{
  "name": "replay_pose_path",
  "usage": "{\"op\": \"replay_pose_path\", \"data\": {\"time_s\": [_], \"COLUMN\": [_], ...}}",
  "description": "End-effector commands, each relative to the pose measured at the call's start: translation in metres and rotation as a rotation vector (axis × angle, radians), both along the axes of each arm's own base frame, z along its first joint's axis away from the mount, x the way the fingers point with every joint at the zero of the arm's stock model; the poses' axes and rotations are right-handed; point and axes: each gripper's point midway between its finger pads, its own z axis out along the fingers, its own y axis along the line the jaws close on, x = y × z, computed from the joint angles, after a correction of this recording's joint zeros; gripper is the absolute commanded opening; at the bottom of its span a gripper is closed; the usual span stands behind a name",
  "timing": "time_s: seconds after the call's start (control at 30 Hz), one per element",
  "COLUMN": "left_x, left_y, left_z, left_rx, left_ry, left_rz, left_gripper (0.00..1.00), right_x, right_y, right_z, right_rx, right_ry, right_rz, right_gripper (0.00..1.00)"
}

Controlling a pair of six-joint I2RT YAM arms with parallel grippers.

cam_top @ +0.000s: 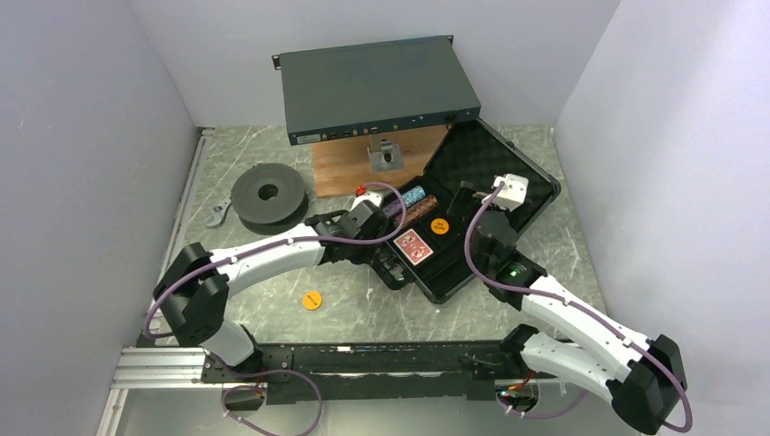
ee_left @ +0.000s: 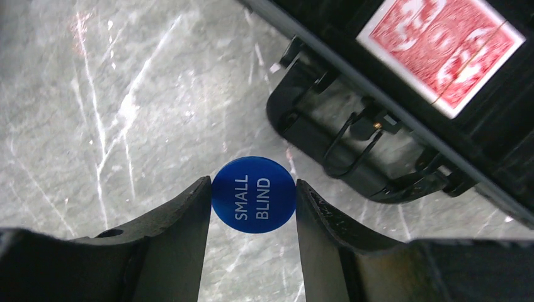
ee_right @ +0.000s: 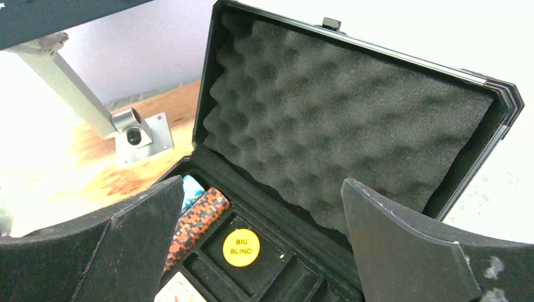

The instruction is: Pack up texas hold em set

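Note:
My left gripper is to move to its right in the top view next and release the blue disc, as the section of the case already holding the yellow disc is there.
The black case lies open on the table, its egg-crate foam lid raised. Inside lie a red-backed card deck, a teal chip stack, a brown chip stack and a yellow "BIG BLIND" disc. My left gripper is shut on a blue "SMALL BLIND" disc, gripping its edges above the table beside the case handle. My right gripper is open and empty, above the case and facing the lid. An orange disc lies on the table left of the case.
A dark grey spool sits at the left. A flat teal-grey metal box stands at the back on a bracket over a wooden board. White walls close in both sides.

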Motion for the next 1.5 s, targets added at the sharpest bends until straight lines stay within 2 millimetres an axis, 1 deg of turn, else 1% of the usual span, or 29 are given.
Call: {"op": "replay_pose_path", "data": {"time_s": [0.0, 0.17, 0.43, 0.53, 0.67, 0.8, 0.87, 1.07, 1.2, 1.33, 1.47], "left_x": [0.012, 0.023, 0.041, 0.048, 0.056, 0.064, 0.067, 0.077, 0.085, 0.091, 0.097], "left_y": [-0.027, -0.054, -0.097, -0.112, -0.131, -0.151, -0.159, -0.182, -0.200, -0.215, -0.224], "left_z": [0.014, 0.020, 0.029, 0.032, 0.035, 0.033, 0.032, 0.032, 0.037, 0.034, 0.026], "left_rx": [-0.025, -0.058, -0.125, -0.149, -0.187, -0.219, -0.231, -0.275, -0.317, -0.349, -0.360], "left_ry": [-0.023, -0.029, -0.046, -0.053, -0.064, -0.067, -0.065, -0.076, -0.099, -0.105, -0.112], "left_rz": [-0.055, -0.093, -0.151, -0.170, -0.194, -0.227, -0.238, -0.272, -0.296, -0.317, -0.323], "left_gripper": [0.21, 0.20, 0.20, 0.19, 0.19, 0.19, 0.18, 0.16, 0.14, 0.14, 0.13], "right_x": [-0.003, -0.005, -0.012, -0.016, -0.022, -0.028, -0.030, -0.033, -0.036, -0.034, -0.032], "right_y": [-0.007, -0.008, -0.021, -0.028, -0.042, -0.054, -0.057, -0.056, -0.057, -0.056, -0.055], "right_z": [0.021, 0.024, 0.030, 0.032, 0.035, 0.038, 0.039, 0.046, 0.047, 0.046, 0.044], "right_rx": [0.065, 0.084, 0.138, 0.165, 0.226, 0.286, 0.298, 0.318, 0.323, 0.313, 0.293], "right_ry": [-0.064, -0.071, -0.106, -0.121, -0.139, -0.156, -0.161, -0.214, -0.236, -0.227, -0.205], "right_rz": [-0.030, -0.027, -0.086, -0.119, -0.204, -0.291, -0.307, -0.251, -0.231, -0.231, -0.243], "right_gripper": [1.00, 1.00, 1.00, 1.00, 1.00, 1.00, 1.00, 1.00, 1.00, 1.00, 1.00]}}
